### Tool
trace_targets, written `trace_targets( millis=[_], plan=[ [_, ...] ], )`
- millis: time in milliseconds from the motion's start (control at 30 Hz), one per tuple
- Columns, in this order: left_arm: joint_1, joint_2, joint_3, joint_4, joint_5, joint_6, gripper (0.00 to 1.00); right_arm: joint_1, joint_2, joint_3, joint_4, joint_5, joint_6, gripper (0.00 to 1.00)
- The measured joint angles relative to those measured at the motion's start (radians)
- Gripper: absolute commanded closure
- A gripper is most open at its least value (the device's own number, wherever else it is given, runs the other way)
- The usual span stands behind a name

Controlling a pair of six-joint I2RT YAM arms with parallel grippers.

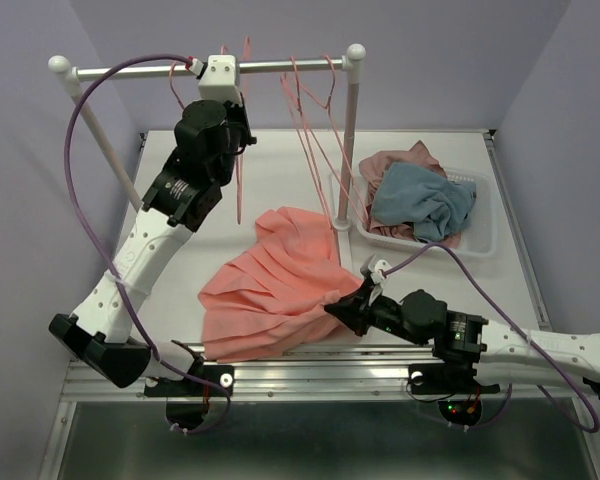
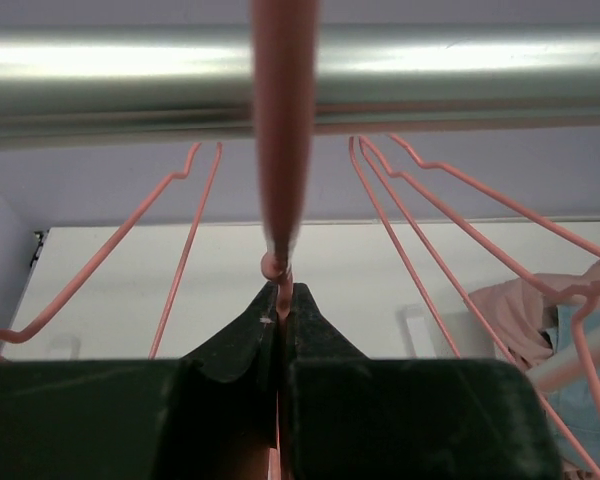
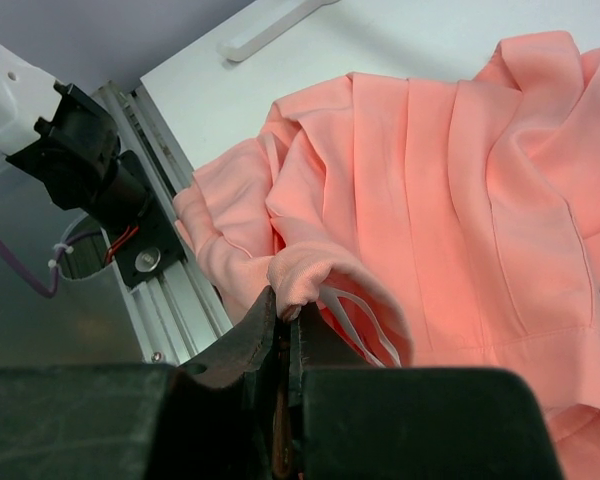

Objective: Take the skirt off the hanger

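Observation:
My left gripper needs to move along the bar [image 2: 430, 75] toward the basket side first, then lower and release the hanger, because the skirt is apart from the hanger.
The salmon-coral pleated skirt [image 1: 275, 285] lies spread on the table, apart from the hanger. My right gripper [image 1: 352, 306] is at its near right edge, shut on a fold of the waistband. The right wrist view shows that bunched fold of the skirt [image 3: 430, 200] pinched in the right gripper [image 3: 285, 318], with a white loop beside it. My left gripper [image 1: 242, 132] is up by the rail, shut on the neck of a pink wire hanger [image 1: 238, 190]. In the left wrist view the hanger [image 2: 280, 150] rises from the left gripper [image 2: 283, 300] to the rail [image 2: 430, 75].
Several more pink hangers [image 1: 310, 130] hang on the rack's rail [image 1: 280, 67]; its right post [image 1: 350, 140] stands behind the skirt. A white basket [image 1: 480, 240] at the back right holds a grey-blue garment [image 1: 425, 200] and a mauve-pink one [image 1: 400, 165].

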Motion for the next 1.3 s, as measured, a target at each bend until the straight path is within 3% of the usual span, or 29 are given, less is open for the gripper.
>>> trace_targets(
  millis=[300,867,1300],
  plan=[
    [0.000,-0.079,-0.048,0.019,0.051,0.032,1.00,0.000,0.010,0.009,0.004,-0.001,-0.011,0.99],
    [0.000,-0.077,-0.087,0.054,0.079,0.074,1.00,0.000,0.013,0.009,0.006,0.000,-0.018,0.99],
    [0.000,0.056,0.003,0.068,0.027,0.086,1.00,0.000,0.012,0.009,0.006,0.007,-0.026,0.99]
  ],
)
